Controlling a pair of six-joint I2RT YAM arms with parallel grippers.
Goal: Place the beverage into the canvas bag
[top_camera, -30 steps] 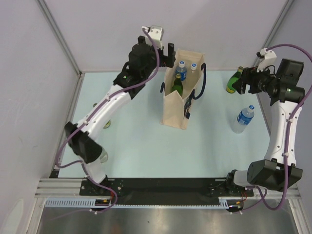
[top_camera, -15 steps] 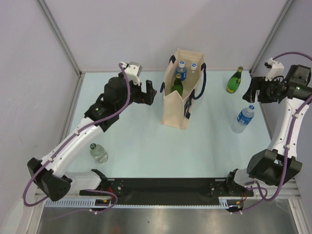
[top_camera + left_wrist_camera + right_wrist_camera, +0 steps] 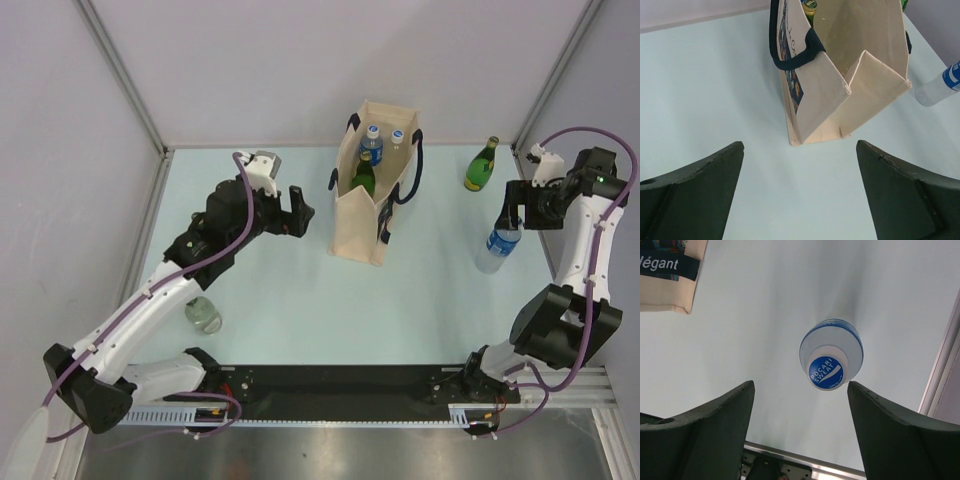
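Note:
Next, my right gripper will descend and shift toward the right in its wrist view to straddle the Pocari bottle's cap evenly, since the cap lies below and that way.
The beige canvas bag with navy handles stands upright at mid-table and holds two blue-capped bottles and a green bottle. My left gripper is open and empty, just left of the bag and apart from it. In the left wrist view the bag lies ahead of the open gripper. My right gripper is open and hovers above a blue-capped Pocari Sweat bottle. In the right wrist view the bottle's cap sits just ahead of the fingertips, toward the right finger.
A green glass bottle stands at the back right. A clear bottle stands at the front left under my left arm. The metal frame rail runs close to the right of the Pocari bottle.
My left gripper has drawn back from over the bag's mouth to its left side, empty. My right gripper has moved from the green bottle to above the Pocari bottle.

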